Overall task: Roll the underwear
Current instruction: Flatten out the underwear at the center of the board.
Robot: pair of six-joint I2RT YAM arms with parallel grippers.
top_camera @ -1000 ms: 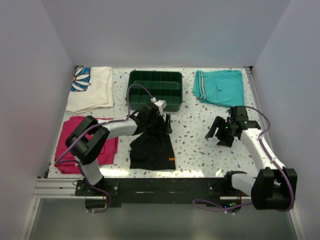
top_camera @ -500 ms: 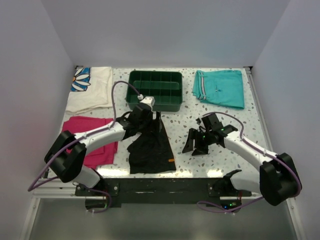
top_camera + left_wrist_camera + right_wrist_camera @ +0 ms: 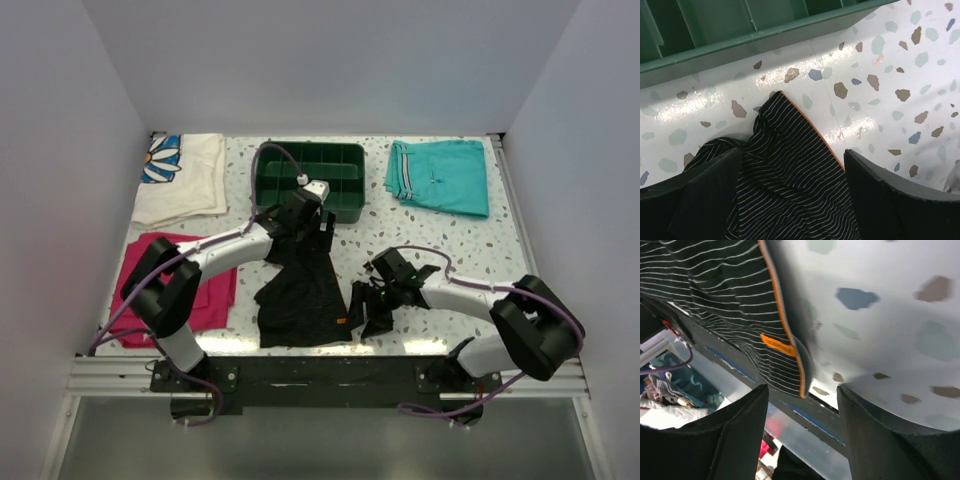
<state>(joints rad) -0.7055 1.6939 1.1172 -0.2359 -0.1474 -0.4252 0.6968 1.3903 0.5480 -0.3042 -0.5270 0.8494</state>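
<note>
Next, my open left gripper comes down around the far end of the striped underwear (image 3: 788, 134), since that cloth lies just below it, between its spread fingers.
The underwear (image 3: 300, 292) is black, finely striped, and lies crumpled flat on the table near the front edge. Its orange tag (image 3: 343, 320) is at the near right corner. My left gripper (image 3: 308, 232) is open over the far end. In the left wrist view the striped cloth (image 3: 790, 190) with its orange-edged hem lies between the open fingers (image 3: 710, 195). My right gripper (image 3: 362, 308) is open, low beside the near right corner. In the right wrist view the tag (image 3: 777, 345) and waistband corner sit just ahead of the open fingers (image 3: 890, 440).
A green divided tray (image 3: 310, 180) stands just behind the left gripper and shows in the left wrist view (image 3: 740, 30). Teal shorts (image 3: 440, 175) lie at the back right. A magenta folded cloth (image 3: 150, 290) lies left, a white flowered cloth (image 3: 180, 175) behind it.
My right gripper has swept left and nearer, from mid-right of the table to the underwear's near right corner. My left gripper stayed over the far end, shifting only slightly.
</note>
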